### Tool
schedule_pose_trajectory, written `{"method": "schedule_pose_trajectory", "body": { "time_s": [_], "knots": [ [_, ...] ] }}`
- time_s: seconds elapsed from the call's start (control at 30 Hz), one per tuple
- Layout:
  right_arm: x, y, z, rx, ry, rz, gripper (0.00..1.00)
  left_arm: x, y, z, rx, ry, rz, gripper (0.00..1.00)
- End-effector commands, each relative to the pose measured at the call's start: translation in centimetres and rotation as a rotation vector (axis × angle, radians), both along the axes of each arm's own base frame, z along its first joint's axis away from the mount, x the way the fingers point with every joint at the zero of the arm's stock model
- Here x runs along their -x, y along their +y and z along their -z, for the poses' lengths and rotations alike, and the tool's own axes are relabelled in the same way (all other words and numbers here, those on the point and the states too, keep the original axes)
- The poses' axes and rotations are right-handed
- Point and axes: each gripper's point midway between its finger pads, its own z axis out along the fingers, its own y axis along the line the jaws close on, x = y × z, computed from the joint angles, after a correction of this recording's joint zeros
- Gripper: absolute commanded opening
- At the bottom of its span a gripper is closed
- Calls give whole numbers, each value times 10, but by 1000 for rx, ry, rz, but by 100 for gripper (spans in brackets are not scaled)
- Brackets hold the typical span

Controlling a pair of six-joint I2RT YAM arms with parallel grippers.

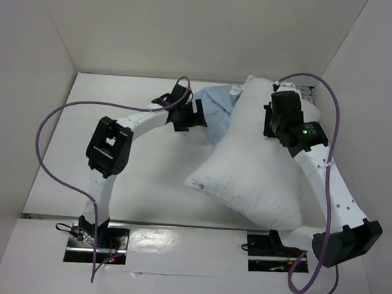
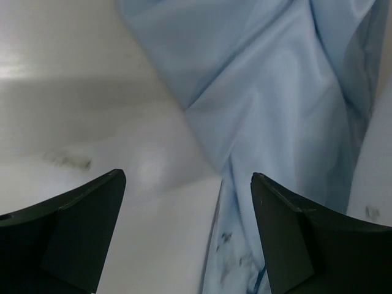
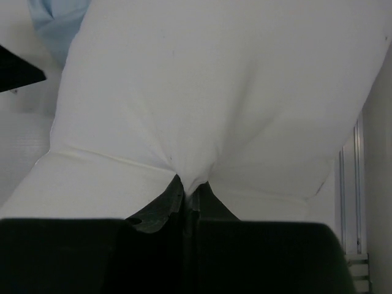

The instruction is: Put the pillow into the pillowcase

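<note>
The pillowcase's edge (image 1: 206,129) (image 2: 219,173) is below my left gripper, and the cloth is not yet between the open fingers. I will move my left gripper outward and lower it onto the edge next and close there.
The plump white pillow (image 1: 256,158) lies slanted at the middle right of the table, its far end raised. My right gripper (image 1: 270,120) is shut on a pinch of the pillow's fabric (image 3: 202,122) in the middle of its width. The light blue pillowcase (image 1: 218,111) lies crumpled at the far side, partly under the pillow's far left edge. My left gripper (image 1: 197,115) is open, right at the pillowcase's left edge. In the left wrist view the pillowcase (image 2: 275,110) fills the right side and its edge lies beneath my open fingers (image 2: 288,239), which hold nothing.
White walls (image 1: 41,49) box in the table on the left, back and right. A purple cable (image 1: 57,117) loops off the left arm and another (image 1: 324,89) off the right arm. A metal rail (image 3: 352,202) runs by the right wall.
</note>
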Motion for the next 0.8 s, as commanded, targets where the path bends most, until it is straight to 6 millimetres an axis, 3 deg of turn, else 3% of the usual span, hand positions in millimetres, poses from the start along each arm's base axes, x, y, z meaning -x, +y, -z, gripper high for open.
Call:
{"method": "schedule_pose_trajectory", "body": {
  "time_s": [0.0, 0.1, 0.13, 0.17, 0.2, 0.23, 0.27, 0.37, 0.43, 0.5, 0.53, 0.57, 0.6, 0.67, 0.7, 0.73, 0.77],
  "knots": [
    [-6, -11, -51, -32, -191, 36, 0, -36, -15, 1, -2, -44, -84, 96],
    [0, -22, -42, -1, -165, 63, 0, -58, -23, 18, -45, -46, -109, 95],
    [0, -22, -41, 4, -152, 63, 43, -64, -23, 21, -53, -49, -117, 94],
    [-2, -22, -35, 1, -121, 56, 74, -75, -34, 8, -40, -83, -115, 92],
    [-1, -20, -36, -6, -117, 46, 95, -82, -32, 13, -67, -91, -128, 92],
    [-1, -17, -31, -15, -97, 40, 100, -81, -28, 39, -114, -44, -137, 92],
    [-3, -12, -27, -28, -82, 18, 100, -90, -36, 28, -111, -81, -131, 90],
    [-3, -2, -26, -74, -75, -7, 100, -96, -34, 48, -141, -79, -152, 84],
    [-2, 4, -25, -104, -68, -30, 100, -92, -45, 55, -100, -66, -87, 70],
    [-2, 11, -22, -125, -61, -59, 100, -90, -49, 62, -88, -50, -70, 44],
    [-3, 14, -19, -130, -50, -68, 100, -90, -49, 62, -93, -53, -63, 12],
    [-2, 18, -19, -151, -46, -81, 100, -86, -47, 69, -102, -37, -62, 0],
    [-3, 24, -16, -167, -31, -105, 100, -79, -36, 77, -122, -4, -70, 0],
    [2, 35, -7, -200, 22, -156, 100, -82, -10, 56, -130, -15, -136, 0],
    [3, 42, -2, -205, 48, -178, 100, -71, 8, 66, -159, 20, -166, 0],
    [2, 43, 9, -184, 86, -171, 100, -73, 29, 55, -167, 5, -206, 0],
    [9, 47, 20, -166, 138, -168, 100, -81, 42, 4, -135, -97, -251, 0]
  ]
}}
